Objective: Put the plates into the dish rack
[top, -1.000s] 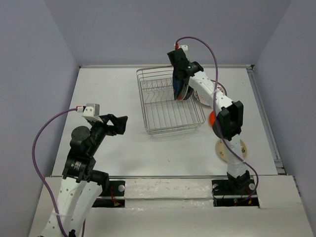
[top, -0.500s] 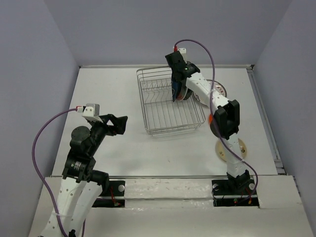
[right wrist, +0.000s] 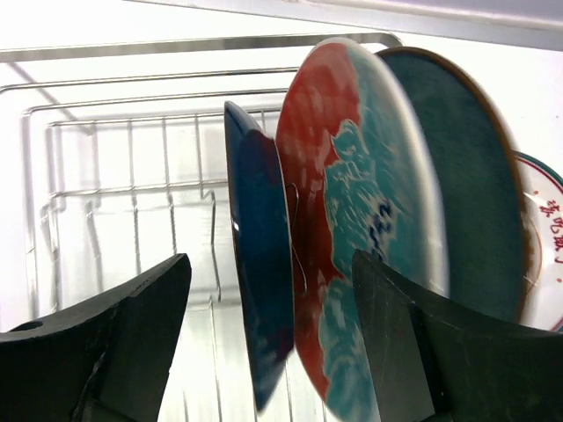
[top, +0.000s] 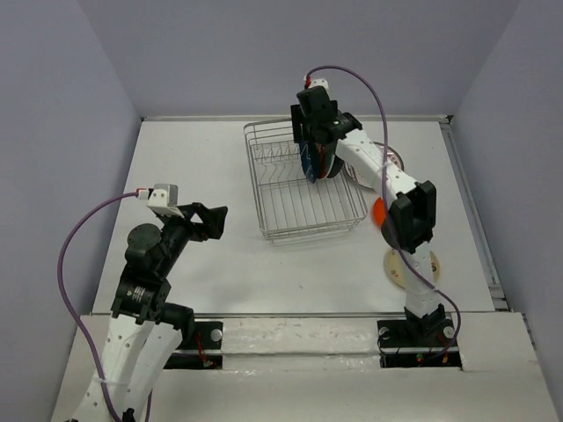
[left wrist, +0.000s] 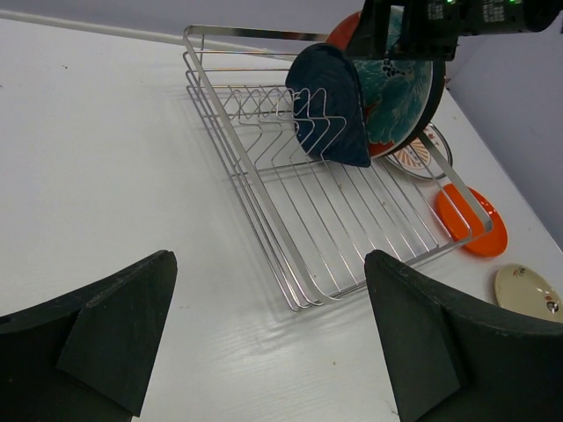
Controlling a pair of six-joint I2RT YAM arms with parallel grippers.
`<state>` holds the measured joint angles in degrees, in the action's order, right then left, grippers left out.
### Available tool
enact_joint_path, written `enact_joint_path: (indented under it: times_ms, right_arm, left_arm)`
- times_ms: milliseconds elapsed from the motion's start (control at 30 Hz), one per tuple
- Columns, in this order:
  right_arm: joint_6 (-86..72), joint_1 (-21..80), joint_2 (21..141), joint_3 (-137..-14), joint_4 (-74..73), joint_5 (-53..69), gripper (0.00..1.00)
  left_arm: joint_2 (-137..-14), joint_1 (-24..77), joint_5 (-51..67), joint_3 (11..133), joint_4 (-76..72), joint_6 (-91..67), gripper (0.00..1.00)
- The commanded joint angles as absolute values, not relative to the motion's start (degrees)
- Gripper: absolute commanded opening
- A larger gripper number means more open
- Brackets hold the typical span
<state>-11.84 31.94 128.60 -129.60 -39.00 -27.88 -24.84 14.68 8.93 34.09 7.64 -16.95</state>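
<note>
I will move my right gripper up, to the right in the top view, and then down to the white striped plate's rim away from the rack [top: 255, 189], because the tabletop is clear there.
The dish rack [top: 255, 189] [left wrist: 352, 220] [right wrist: 176, 44] stands at the table's far middle. Three plates stand on edge in it: the dark blue plate [right wrist: 259, 290] [left wrist: 330, 105] [top: 310, 165], the red-and-teal plate [right wrist: 352, 264] [left wrist: 400, 88] and the dark teal plate [right wrist: 466, 193]. My right gripper [top: 308, 149] [right wrist: 268, 264] hangs open over them, its fingers either side of the dark blue plate without touching it. Beside the rack lie the white striped plate [left wrist: 413, 158] [right wrist: 541, 229], orange plate [left wrist: 471, 220] and cream plate [left wrist: 528, 292] [top: 412, 268]. My left gripper [top: 209, 220] [left wrist: 268, 343] is open and holds nothing.
Walls close in the table on the left, back and right. The right arm's elbow [top: 406, 215] hangs over the orange plate. A raised strip [top: 471, 211] runs along the table's right edge.
My right gripper has opened and let go of the dark blue plate, which now stands in the rack. The left arm has not moved.
</note>
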Motion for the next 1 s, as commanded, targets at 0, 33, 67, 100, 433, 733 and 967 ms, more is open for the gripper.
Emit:
enact_joint_path:
  times_ms: [0,33,67,100,433,733,967]
  right_arm:
    - [-11.51,31.11,112.44,-121.6,-33.76,-21.71,0.79]
    - [-11.43,31.11,109.98,-118.25,-32.71,-21.45,0.79]
    - [-11.43,30.33,104.38,-114.47,-29.74,-21.36,0.79]
    - [-11.77,29.45,101.54,-110.17,-27.97,-21.18,0.78]
    - [-29.78,-6.31,82.78,-67.68,-6.61,9.36,0.42]
    - [-31.9,-15.81,102.62,-71.09,-0.88,19.15,0.57]
    - [-32.87,-15.82,113.27,-74.88,-0.97,24.87,0.56]
  left_arm:
    - [-25.14,14.85,9.14,33.49,5.54,-16.0,0.99]
    - [-25.05,14.85,9.14,33.49,5.54,-16.0,0.99]
    - [-24.96,14.85,9.14,33.49,5.54,-16.0,0.99]
    - [-24.7,14.85,9.14,33.4,5.62,-16.08,0.99]
    - [-23.38,14.94,10.37,33.22,5.19,-16.0,0.99]
    - [-22.94,15.82,10.11,33.22,5.27,-16.0,0.99]
    - [-23.03,16.17,10.11,33.22,5.27,-16.0,0.99]
